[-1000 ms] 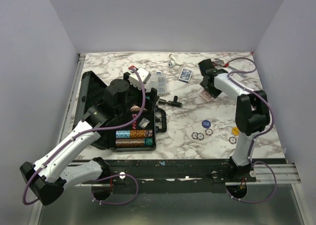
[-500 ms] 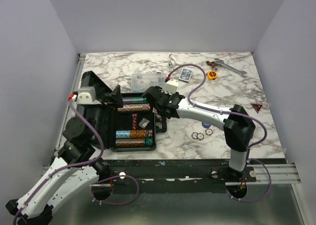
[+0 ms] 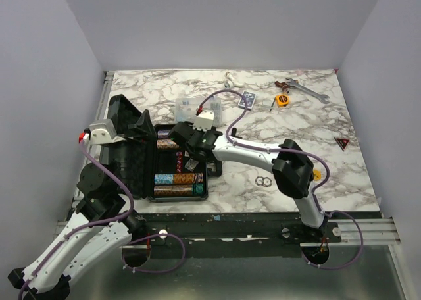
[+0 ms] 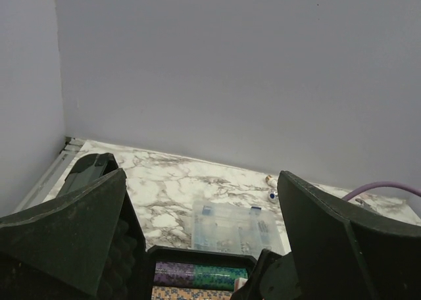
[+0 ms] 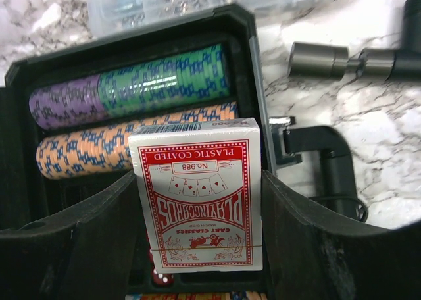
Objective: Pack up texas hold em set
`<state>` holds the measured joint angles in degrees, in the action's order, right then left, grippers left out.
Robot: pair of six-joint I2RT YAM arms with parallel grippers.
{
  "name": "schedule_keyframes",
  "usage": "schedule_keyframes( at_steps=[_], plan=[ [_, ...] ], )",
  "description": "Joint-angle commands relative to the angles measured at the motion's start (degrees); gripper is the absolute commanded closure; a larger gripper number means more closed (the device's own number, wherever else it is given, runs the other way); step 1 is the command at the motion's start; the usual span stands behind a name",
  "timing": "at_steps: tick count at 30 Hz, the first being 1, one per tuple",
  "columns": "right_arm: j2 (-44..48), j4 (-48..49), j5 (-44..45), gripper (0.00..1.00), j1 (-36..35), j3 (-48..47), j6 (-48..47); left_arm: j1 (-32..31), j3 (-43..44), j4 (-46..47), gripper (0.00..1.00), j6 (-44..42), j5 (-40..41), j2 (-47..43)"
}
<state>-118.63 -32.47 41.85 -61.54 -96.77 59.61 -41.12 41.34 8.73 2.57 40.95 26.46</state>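
Observation:
I will lower my right gripper between the red dice and the case's handle side next, as the red card deck (image 5: 197,188) still hangs above the slot (image 5: 212,277) beside the dice.
The black case (image 3: 128,156) lies open at the left, its lid raised. Rows of poker chips (image 3: 177,179) fill the tray; purple, green and orange chips (image 5: 131,86) show in the right wrist view. My right gripper (image 3: 189,142) hovers over the tray, shut on the red card deck (image 5: 197,188), which stands between its fingers just above the centre slot. My left gripper (image 3: 145,125) is open and empty beside the raised lid (image 4: 89,172). The blue deck (image 3: 247,99) lies on the table behind. Small round buttons (image 3: 263,181) and a yellow one (image 3: 316,174) lie to the case's right.
A clear compartment box (image 3: 191,106) sits right behind the case. A metal T-shaped tool (image 5: 348,60) lies by the case handle (image 5: 329,162). A yellow tape measure (image 3: 283,100) and a wrench (image 3: 306,89) lie at the back right, and a red triangle (image 3: 342,142) at the right.
My right arm swung from the far right over to the case, carrying the red deck. My left arm pulled back off the tray to the lid side.

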Motion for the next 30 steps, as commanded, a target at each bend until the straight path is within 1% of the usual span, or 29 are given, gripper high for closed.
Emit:
schedule_keyframes(
  at_steps=[1, 6, 13, 18, 28, 30],
  plan=[
    [-2.6, -6.0, 1.7, 0.55, -2.2, -4.1, 3.4, -0.3, 0.2, 0.7, 0.04, -0.4, 1.5, 0.0],
    [-3.1, -9.0, 1.8, 0.52, -2.6, -4.1, 7.0, -0.3, 0.3, 0.6, 0.04, -0.3, 1.4, 0.3],
    [-4.6, -9.2, 0.9, 0.45, -3.0, -3.8, 8.1, -0.3, 0.5, 0.3, 0.04, -0.2, 1.2, 1.0],
    [-6.1, -7.9, 0.1, 0.41, -3.0, -4.5, 6.4, -0.3, 0.5, 0.2, 0.04, 0.0, 1.1, 1.4],
    [-8.3, -6.2, -1.6, 0.38, -3.1, -6.3, 4.1, -0.3, 0.6, 0.1, 0.04, -0.2, 0.9, 2.4],
    [-8.8, -6.4, -2.3, 0.34, -3.0, -6.6, 3.9, -0.3, 0.6, 0.1, 0.04, -0.2, 0.9, 2.5]
  ],
)
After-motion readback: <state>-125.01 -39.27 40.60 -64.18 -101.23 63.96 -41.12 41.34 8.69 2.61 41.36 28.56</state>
